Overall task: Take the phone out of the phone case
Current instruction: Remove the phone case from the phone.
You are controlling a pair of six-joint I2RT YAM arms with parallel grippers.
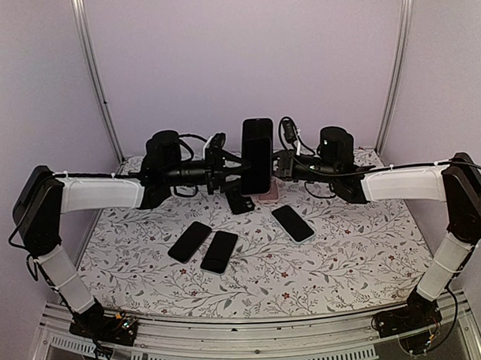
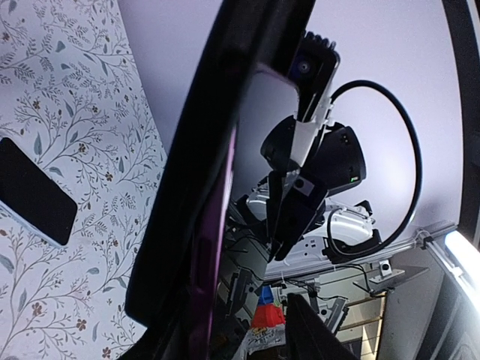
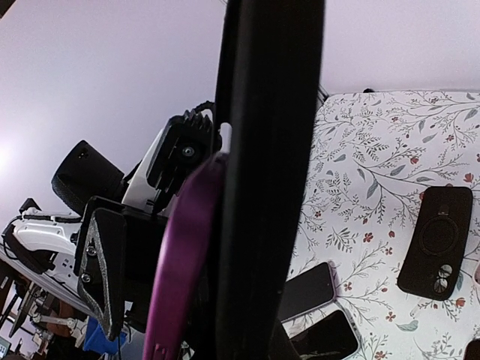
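Note:
My right gripper should move away from the phone and down next, to release the case on the clear tabletop beside the pink thing, since that spot is below the gripper.
A black phone case (image 1: 257, 130) and a phone (image 1: 256, 170) with a purple edge are held upright in the air between my two arms. The phone sits lower than the case, partly slid out. In the right wrist view the case (image 3: 266, 187) fills the middle, with the purple phone edge (image 3: 180, 255) on its left. My right gripper (image 1: 275, 164) is shut on the case. My left gripper (image 1: 230, 166) is open. In the left wrist view one of its fingers (image 2: 319, 334) stands apart from the phone (image 2: 206, 285) and case (image 2: 217, 135); the other finger is hidden.
Three dark phones lie on the flowered table (image 1: 346, 255): two side by side (image 1: 190, 241) (image 1: 219, 252) and one to the right (image 1: 293, 223). A loose black case (image 1: 241, 202) and something pink (image 1: 269, 196) lie under the held phone. The black case also shows in the right wrist view (image 3: 436, 241).

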